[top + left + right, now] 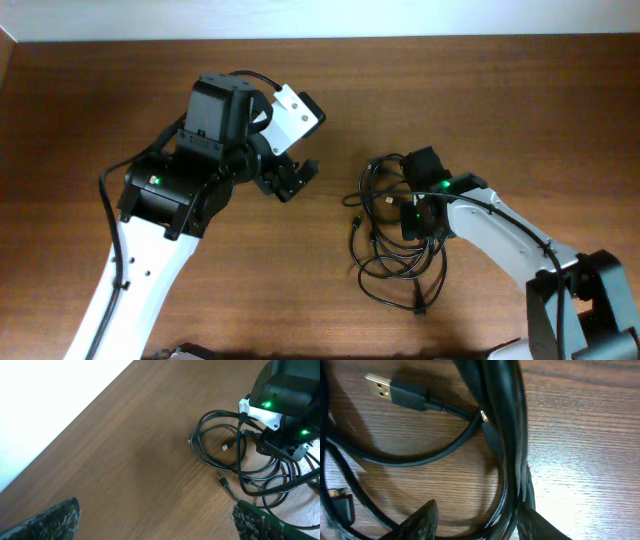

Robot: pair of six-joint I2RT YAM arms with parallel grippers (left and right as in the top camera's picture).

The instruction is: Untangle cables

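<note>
I should next lower my right gripper slightly into the tangle and close on the piece of cable just below, between its open fingers.
The cables lie as a tangle of thin black loops on the wooden table, right of centre. They also show in the left wrist view. My right gripper is low over the tangle's upper part. In the right wrist view its fingers are open and straddle several cable strands that lie against the right finger. A gold-tipped USB plug lies at the upper left. My left gripper is open and empty, left of the tangle; its fingers are spread wide above bare wood.
The wooden table runs to a white wall at the far edge. A loose plug end lies on the wood at the tangle's left edge. The right arm's body reaches in from the lower right, beside the tangle.
</note>
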